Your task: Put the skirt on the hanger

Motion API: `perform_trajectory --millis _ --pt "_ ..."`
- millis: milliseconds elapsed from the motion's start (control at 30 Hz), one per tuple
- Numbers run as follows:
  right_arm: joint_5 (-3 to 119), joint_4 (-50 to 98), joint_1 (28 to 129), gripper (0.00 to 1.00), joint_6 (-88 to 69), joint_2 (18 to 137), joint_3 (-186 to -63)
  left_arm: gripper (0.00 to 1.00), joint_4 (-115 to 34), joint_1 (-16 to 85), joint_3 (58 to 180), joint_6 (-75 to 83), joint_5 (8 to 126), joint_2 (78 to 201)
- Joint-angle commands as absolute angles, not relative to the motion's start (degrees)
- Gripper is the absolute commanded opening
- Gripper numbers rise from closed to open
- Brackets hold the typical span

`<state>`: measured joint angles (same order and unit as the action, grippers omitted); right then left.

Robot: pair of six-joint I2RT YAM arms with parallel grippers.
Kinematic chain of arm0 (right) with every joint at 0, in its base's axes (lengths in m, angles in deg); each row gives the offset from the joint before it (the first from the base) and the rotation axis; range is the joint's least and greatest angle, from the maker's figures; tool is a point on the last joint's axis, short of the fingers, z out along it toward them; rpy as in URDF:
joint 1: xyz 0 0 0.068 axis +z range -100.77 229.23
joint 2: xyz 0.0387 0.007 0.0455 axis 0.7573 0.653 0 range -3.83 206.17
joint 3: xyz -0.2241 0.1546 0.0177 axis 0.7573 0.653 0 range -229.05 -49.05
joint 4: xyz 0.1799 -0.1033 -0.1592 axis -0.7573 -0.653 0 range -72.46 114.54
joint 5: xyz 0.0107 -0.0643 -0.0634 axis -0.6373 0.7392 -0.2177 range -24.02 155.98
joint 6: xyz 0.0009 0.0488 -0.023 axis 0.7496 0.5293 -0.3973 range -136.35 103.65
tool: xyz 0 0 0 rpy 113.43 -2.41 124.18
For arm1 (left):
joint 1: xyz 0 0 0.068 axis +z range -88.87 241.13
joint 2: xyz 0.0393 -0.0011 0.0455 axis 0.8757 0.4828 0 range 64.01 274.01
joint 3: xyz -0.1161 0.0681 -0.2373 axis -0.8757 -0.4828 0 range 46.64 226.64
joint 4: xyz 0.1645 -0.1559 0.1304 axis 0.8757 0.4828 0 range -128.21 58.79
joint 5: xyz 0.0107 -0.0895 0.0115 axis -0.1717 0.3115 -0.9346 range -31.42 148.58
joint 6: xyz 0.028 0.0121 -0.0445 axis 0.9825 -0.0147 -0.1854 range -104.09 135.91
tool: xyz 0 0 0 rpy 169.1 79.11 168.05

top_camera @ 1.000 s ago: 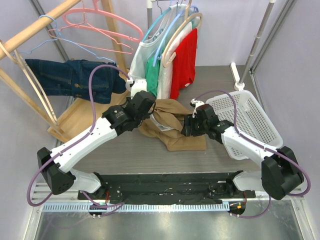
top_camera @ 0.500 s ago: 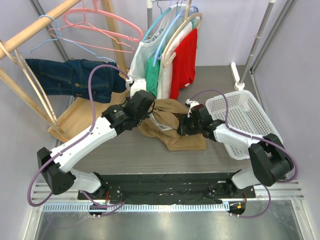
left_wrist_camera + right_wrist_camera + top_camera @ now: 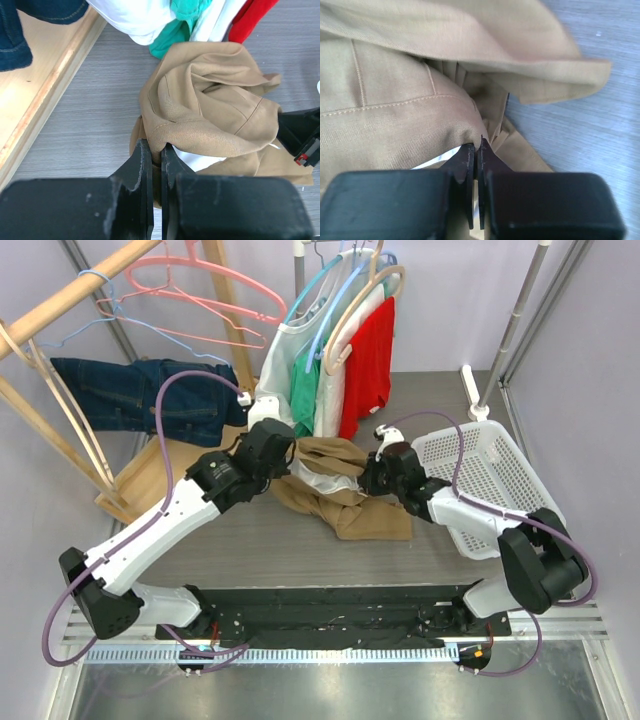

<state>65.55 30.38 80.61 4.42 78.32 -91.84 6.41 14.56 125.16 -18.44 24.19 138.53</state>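
Next I should draw the fold in my left gripper back and down to bare grey tabletop, spreading the crumpled skirt, and release it.
The tan skirt lies crumpled on the grey table, its white lining showing, and is pulled up between both grippers. My left gripper is shut on a fold at the skirt's left edge; in the left wrist view its fingertips pinch tan cloth. My right gripper is shut on the skirt's right side; in the right wrist view the jaws clamp a thin fold of the fabric. Empty pink hangers hang from the wooden rail at the back left, well away from both grippers.
A white basket sits at the right beside the right arm. Red, white and green tops hang just behind the skirt. Blue jeans drape over the wooden rack, whose base board lies at the left.
My right gripper has closed on the skirt's right side. The left arm has drawn back to the left with its fold, spreading the skirt between the two grippers.
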Motion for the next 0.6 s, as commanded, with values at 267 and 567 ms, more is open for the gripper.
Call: perform_trajectory --millis 267,567 --pt "68.52 3.38 80.78 0.01 0.0 66.83 -122.85 0.0 12.15 17.27 137.15 -14.33 20.35 133.89" --pt "67.21 -11.92 80.61 0.01 -2.73 67.44 -149.23 0.0 16.89 17.89 150.6 -7.48 19.73 132.66"
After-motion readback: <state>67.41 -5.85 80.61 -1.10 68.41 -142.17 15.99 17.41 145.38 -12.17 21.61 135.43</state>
